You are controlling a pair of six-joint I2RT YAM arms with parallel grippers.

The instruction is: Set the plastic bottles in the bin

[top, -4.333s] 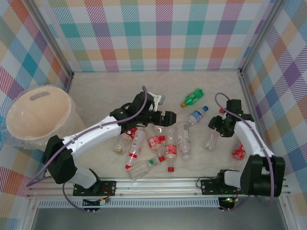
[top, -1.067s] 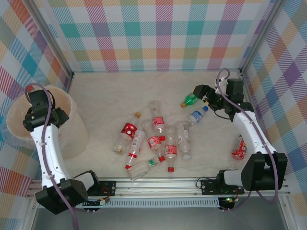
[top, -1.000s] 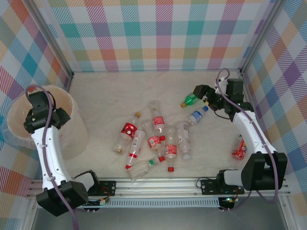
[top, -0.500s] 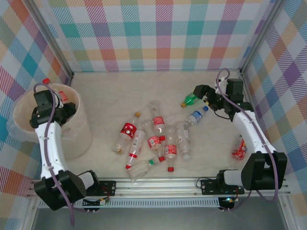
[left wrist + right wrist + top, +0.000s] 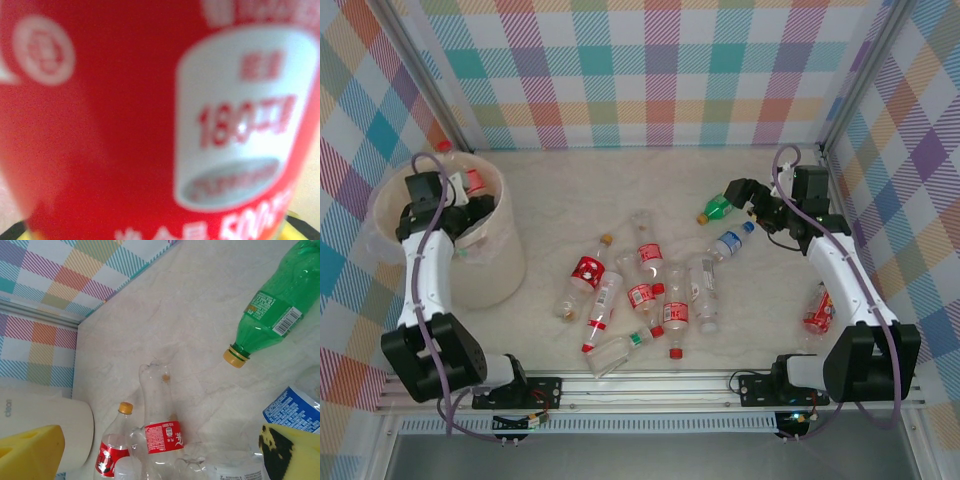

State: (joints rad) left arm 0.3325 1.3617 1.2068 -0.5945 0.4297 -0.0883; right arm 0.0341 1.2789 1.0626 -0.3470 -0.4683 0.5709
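The bin's opening (image 5: 472, 231) is open below my left gripper. My left gripper will next move outward and toward the middle of the table, take the bin along, and let go of the clear bottle into the bin.
My left gripper (image 5: 468, 203) hangs over the mouth of the cream bin (image 5: 492, 278) at the left, shut on a clear bottle (image 5: 474, 182) with a red cap. That bottle's red label (image 5: 125, 125) sits blurred right against the left wrist camera. Several more plastic bottles (image 5: 642, 288) with red labels lie in a heap mid-table. My right gripper (image 5: 748, 196) stands open just right of the green bottle (image 5: 720, 207), with nothing between its yellow pads (image 5: 31, 450). In the right wrist view the green bottle (image 5: 272, 315) lies upper right and the right gripper (image 5: 160, 460) faces the heap (image 5: 162, 437).
A blue-labelled bottle (image 5: 731, 241) lies just below the green one. Another red-labelled bottle (image 5: 817, 311) rests by the right arm near the right wall. Checked walls close the back and both sides. The bin's side (image 5: 47, 427) shows at the left of the right wrist view.
My left arm has carried the red-capped bottle to the left, over the bin's mouth, and the bin itself has shifted right. The right arm has risen and opened its gripper.
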